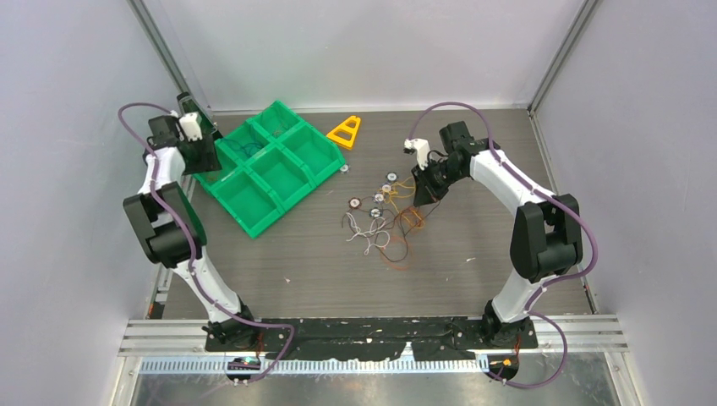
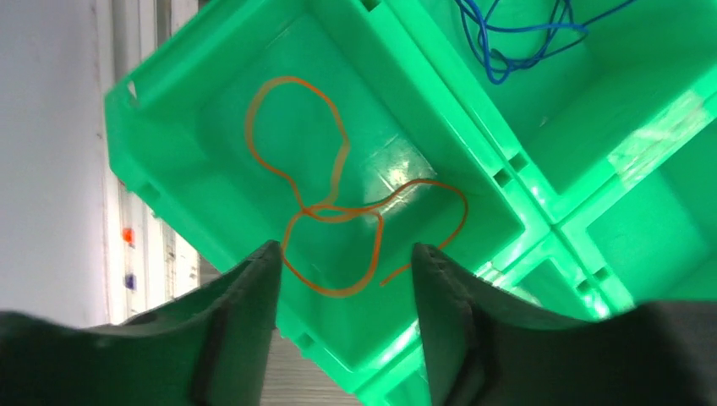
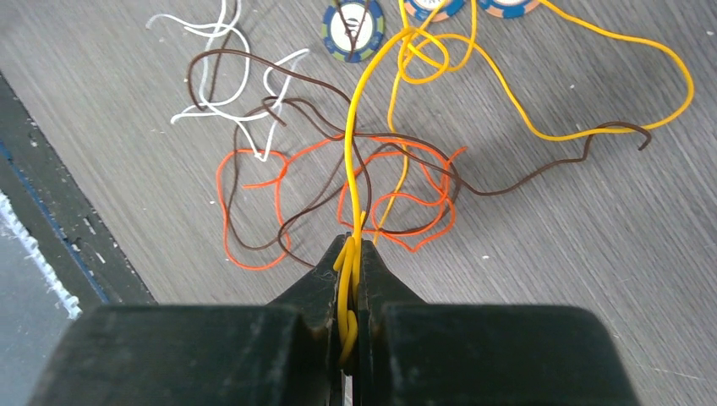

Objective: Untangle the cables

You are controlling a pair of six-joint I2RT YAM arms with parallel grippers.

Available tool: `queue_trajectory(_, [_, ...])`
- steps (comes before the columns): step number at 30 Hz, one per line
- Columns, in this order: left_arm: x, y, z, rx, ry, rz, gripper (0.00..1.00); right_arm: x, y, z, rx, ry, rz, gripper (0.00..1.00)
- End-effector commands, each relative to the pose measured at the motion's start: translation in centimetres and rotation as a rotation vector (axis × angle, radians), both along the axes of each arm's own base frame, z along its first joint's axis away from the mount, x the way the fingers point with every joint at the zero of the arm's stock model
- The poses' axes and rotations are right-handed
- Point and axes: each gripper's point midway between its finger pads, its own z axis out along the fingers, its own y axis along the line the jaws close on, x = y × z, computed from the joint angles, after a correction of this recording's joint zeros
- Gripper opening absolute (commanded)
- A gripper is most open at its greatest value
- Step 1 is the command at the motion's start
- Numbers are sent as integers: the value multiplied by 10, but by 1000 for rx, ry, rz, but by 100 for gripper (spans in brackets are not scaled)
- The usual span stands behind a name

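The tabletop is bare to the right of the tangled cables in the top view, so my right gripper should move to that side and down next, and release the yellow cable.
The cables (image 1: pixel 391 222) lie tangled on the table at mid right: yellow (image 3: pixel 541 131), dark brown (image 3: pixel 524 178), orange-red (image 3: pixel 227 203) and white (image 3: pixel 237 51) wires crossing each other. My right gripper (image 1: pixel 421 188) (image 3: pixel 351 247) is at the tangle's far right edge, shut on a folded loop of the yellow wire, with the rest of it slack in loose curves and loops. My left gripper (image 1: pixel 196 145) (image 2: pixel 342 254) is open and empty above the green tray's far left compartment, where a loose orange wire (image 2: pixel 338 211) lies. A blue wire (image 2: pixel 516 42) lies in the neighbouring compartment.
The green tray (image 1: pixel 254 228) with several compartments stands at the back left. A yellow triangular piece (image 1: pixel 346 132) lies to the right of it. Small ringed discs (image 1: pixel 379 198) (image 3: pixel 353 28) sit beside the tangle. Grey walls close in the table.
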Motion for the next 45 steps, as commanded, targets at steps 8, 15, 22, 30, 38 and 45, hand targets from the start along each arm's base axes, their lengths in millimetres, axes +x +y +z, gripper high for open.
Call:
queue_trajectory(8, [-10, -56, 149, -85, -399, -151, 99, 0, 43, 115, 308, -176, 51, 5])
queue_trajectory(15, [-60, -186, 201, -103, -568, -605, 99, -20, 69, 213, 518, -275, 63, 5])
queue_trajectory(22, [-148, -335, 160, -236, -548, -1039, 99, 37, 37, 175, 399, -289, -312, 5])
queue_trajectory(30, [-251, -437, 77, -136, -442, -1484, 65, 110, -55, 110, 270, -193, -698, 5])
queue_trajectory(38, [-264, -513, 15, -29, -353, -1676, 52, 64, -73, -5, 12, 39, -624, 5])
queue_trajectory(45, [-257, -544, -10, 60, -273, -1727, 52, 64, -79, -19, -39, 51, -621, 6])
